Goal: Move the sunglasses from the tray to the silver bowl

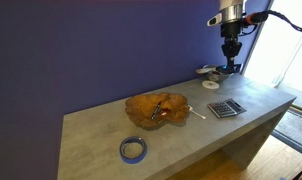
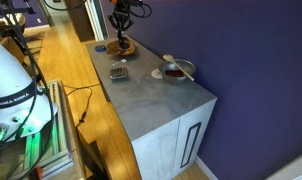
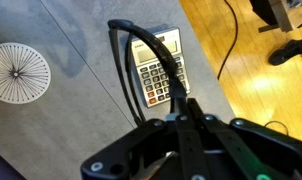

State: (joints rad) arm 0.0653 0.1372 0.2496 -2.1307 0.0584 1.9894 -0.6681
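Note:
My gripper moves past the white disc toward the wall next, then down over the silver bowl, since the sunglasses still hang above the calculator, away from the bowl.
My gripper (image 3: 181, 112) is shut on the sunglasses (image 3: 175, 90), a thin near-black frame that sticks out ahead of the fingers in the wrist view. The gripper hangs high over the table's robot end in both exterior views (image 1: 231, 60) (image 2: 119, 30). In an exterior view the orange-brown tray (image 1: 136, 103) lies mid-table and the silver bowl (image 1: 205, 70) sits just beside and below the gripper. In an exterior view a brown dish (image 2: 119, 47) lies under the gripper and a silvery-rimmed bowl (image 2: 177, 70) sits nearer the wall.
A grey calculator (image 3: 161, 70) (image 1: 226, 107) and a small white disc (image 3: 19, 72) (image 1: 211, 85) lie on the grey table below the gripper. A blue tape ring (image 1: 133, 150) sits near the front edge. Wooden floor lies past the table edge.

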